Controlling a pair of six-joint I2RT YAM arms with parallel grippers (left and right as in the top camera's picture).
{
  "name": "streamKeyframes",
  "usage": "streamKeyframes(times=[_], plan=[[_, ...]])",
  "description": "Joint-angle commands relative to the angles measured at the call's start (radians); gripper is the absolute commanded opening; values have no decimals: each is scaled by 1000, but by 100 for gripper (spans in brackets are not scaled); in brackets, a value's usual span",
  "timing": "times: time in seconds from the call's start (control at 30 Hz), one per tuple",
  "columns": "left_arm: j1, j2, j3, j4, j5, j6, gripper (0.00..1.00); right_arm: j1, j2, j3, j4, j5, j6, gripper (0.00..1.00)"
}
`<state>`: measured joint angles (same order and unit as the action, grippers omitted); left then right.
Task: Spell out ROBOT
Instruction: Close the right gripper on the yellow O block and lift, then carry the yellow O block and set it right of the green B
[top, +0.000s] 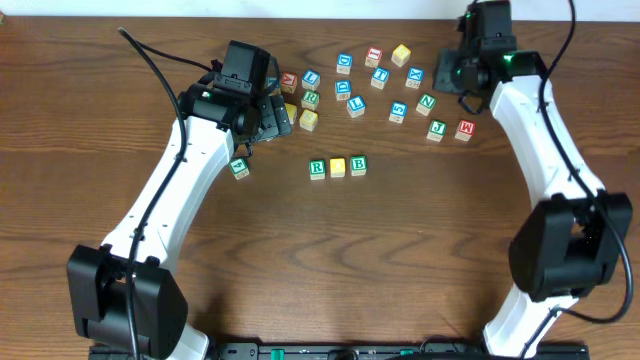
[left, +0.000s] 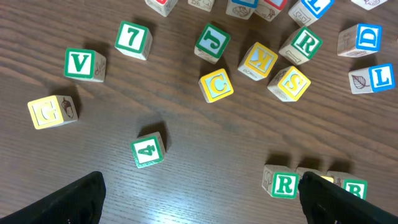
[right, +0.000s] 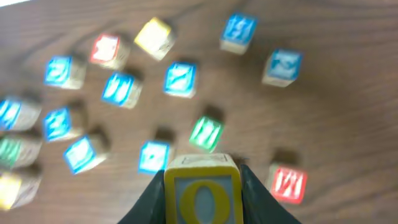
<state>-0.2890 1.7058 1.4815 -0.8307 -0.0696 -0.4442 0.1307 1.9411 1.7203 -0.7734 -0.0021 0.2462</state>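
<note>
My right gripper should next move back, toward the left in the overhead view, and down onto the bare spot beside the B block, where the row ends.
A row of three blocks lies mid-table: a green R block, a yellow block and a green B block. In the left wrist view the R and B show at lower right, and the yellow one between them is mostly hidden behind a finger. My left gripper is open and empty, hovering left of the row. My right gripper is shut on a yellow O block, held above the loose blocks at the back right.
Several loose letter blocks are scattered across the back middle of the table, among them a red one. A green 4 block sits alone left of the row and also shows in the left wrist view. The right wrist view is motion-blurred.
</note>
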Motion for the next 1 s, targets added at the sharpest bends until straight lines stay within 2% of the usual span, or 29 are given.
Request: streamKeyframes(times=[0.0, 0.17, 0.27, 0.67, 0.97], plan=[[5, -21, 13, -2, -6, 6, 98, 58, 2, 5, -67, -73, -21, 18], [5, -21, 13, -2, -6, 6, 98, 152, 42, -30, -195, -135, 0, 15], [5, -21, 13, -2, -6, 6, 98, 184, 56, -63, -209, -135, 3, 17], [5, -21, 13, -2, -6, 6, 98, 251, 60, -321, 20, -112, 109, 18], [5, -21, 13, -2, -6, 6, 98, 260, 60, -349, 53, -48, 108, 22]])
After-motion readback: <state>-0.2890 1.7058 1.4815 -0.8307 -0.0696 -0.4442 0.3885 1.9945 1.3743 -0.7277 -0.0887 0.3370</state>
